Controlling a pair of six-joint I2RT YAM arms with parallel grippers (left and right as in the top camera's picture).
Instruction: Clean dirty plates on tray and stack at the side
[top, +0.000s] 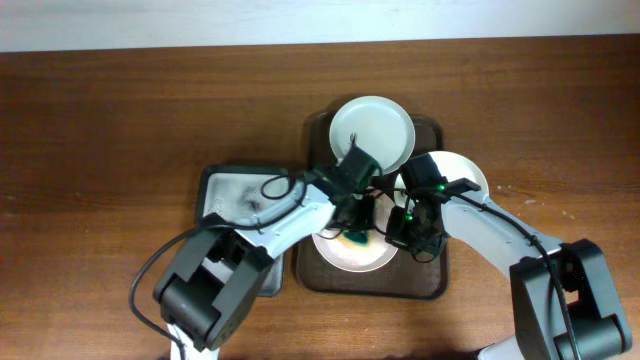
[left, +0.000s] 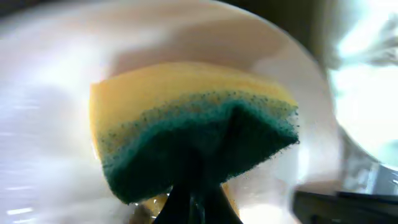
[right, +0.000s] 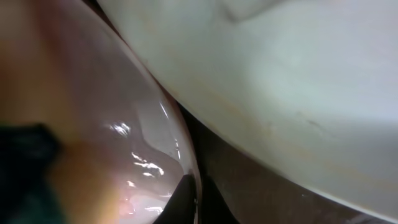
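The left gripper lifts the sponge left in the overhead view across to the grey metal tray (top: 236, 194) next and releases it there, since the tray is clear of plates.
Three white plates sit on the dark brown tray (top: 432, 283): one at the back (top: 385, 122), one at the right (top: 470, 172), one at the front (top: 352, 257). My left gripper (top: 357, 232) is shut on a yellow and green sponge (left: 193, 124) and presses it into the front plate (left: 50, 93). My right gripper (top: 400, 232) is shut on that plate's right rim (right: 180, 155); its fingers pinch the edge. The right plate's underside (right: 280, 81) fills the upper right wrist view.
A smaller grey metal tray (top: 222, 192) lies left of the brown tray, partly under my left arm. The wooden table (top: 110, 140) stretches to the left and right. A pale wall strip runs along the far edge.
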